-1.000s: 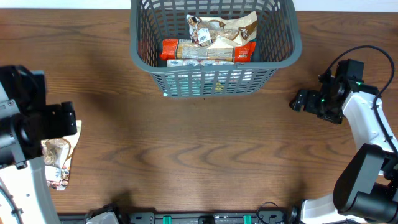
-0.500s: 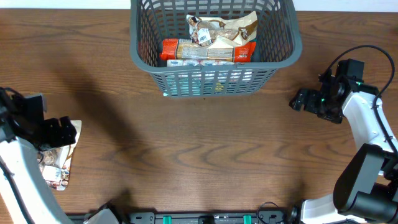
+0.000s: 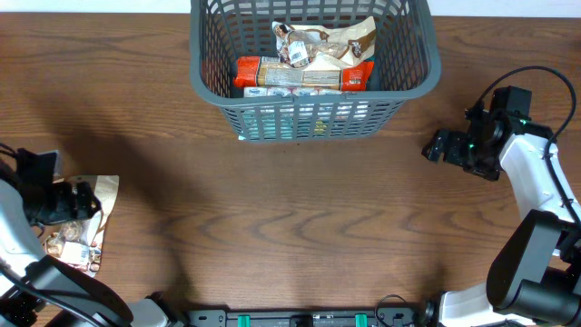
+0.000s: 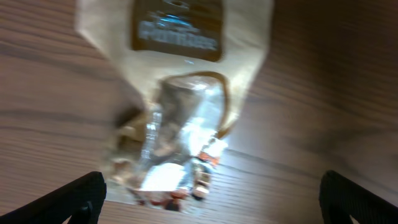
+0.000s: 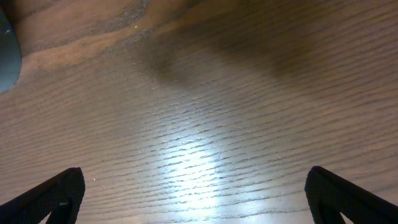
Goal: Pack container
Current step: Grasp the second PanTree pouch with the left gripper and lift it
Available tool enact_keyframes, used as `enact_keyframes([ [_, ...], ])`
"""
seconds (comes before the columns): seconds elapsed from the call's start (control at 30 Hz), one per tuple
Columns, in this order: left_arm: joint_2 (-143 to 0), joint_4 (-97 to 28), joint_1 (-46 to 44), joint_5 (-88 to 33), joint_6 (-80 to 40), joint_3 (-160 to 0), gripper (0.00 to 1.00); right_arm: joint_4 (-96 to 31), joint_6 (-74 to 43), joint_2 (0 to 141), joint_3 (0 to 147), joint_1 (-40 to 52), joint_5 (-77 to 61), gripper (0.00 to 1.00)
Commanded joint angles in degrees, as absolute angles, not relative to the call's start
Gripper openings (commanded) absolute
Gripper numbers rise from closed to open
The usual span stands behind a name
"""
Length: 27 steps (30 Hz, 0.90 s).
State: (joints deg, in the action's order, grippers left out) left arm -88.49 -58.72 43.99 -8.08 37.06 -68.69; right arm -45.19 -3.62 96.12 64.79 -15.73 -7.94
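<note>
Next, my left gripper moves down toward the brown label (image 4: pixel 178 30) of the beige snack packet and closes there, since the packet lies flat below its wide-open fingers.
The dark grey slotted container (image 3: pixel 410 73) stands at the back middle of the table with several snack packets (image 3: pixel 304 62) inside. A beige snack packet (image 3: pixel 91 232) lies flat on the table at the far left; it covers the middle-left part of the left wrist view (image 4: pixel 180 106), blurred, with wood on both sides. My left gripper (image 3: pixel 80 202) is open right above this packet, its fingertips (image 4: pixel 214 199) wide apart and empty. My right gripper (image 3: pixel 438 145) is open and empty over bare wood at the right, to the right of the container; the right wrist view (image 5: pixel 196 193) shows only wood between the fingers.
The table's front edge runs along the bottom of the overhead view, with a black rail (image 3: pixel 300 318). A grey corner of the container (image 5: pixel 6 56) shows at the left edge of the right wrist view.
My left arm has moved down and toward the left edge, lowering over the beige packet, which now shows more. The right arm has not moved.
</note>
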Motion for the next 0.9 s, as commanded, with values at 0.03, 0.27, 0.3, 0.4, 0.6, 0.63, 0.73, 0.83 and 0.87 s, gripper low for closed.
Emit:
enact_keyframes([
  [0.03,-89.6,-56.6,47.0,-6.5,41.6,-68.3,0.99,-45.2,-4.3,95.7,64.8,-15.7,-8.1,0.99],
  [0.27,-93.9,-53.3,47.6,-6.4,46.1,-68.3,0.99,-45.0,-5.8,95.7,64.8,-15.7,-8.1,0.99],
  [0.3,-94.7,-52.7,47.6,-6.4,46.4,-68.3,0.99,-45.0,-5.9,95.7,64.8,-15.7,-8.1,0.99],
  [0.4,-97.6,-50.6,47.5,-6.4,46.5,-68.3,0.99,-45.0,-6.2,95.7,64.8,-15.7,-8.1,0.99],
  [0.6,-103.5,-48.0,47.5,-6.4,46.5,-68.3,0.99,-45.0,-6.2,95.7,64.8,-15.7,-7.9,0.99],
  [0.63,-104.4,-47.7,47.5,-6.4,46.5,-68.3,0.99,-45.0,-6.2,95.7,64.8,-15.7,-7.9,0.99],
  [0.73,-106.4,-46.9,47.4,-6.2,46.5,-68.3,0.98,-45.0,-6.2,95.7,64.8,-15.7,-7.9,0.99],
  [0.83,-107.6,-46.4,46.9,-5.3,46.5,-68.3,0.92,-45.0,-6.3,95.7,64.8,-15.7,-7.9,0.99],
  [0.87,-107.9,-46.2,46.5,-4.9,46.5,-68.3,0.92,-45.0,-6.4,95.7,64.8,-15.7,-7.9,0.99],
])
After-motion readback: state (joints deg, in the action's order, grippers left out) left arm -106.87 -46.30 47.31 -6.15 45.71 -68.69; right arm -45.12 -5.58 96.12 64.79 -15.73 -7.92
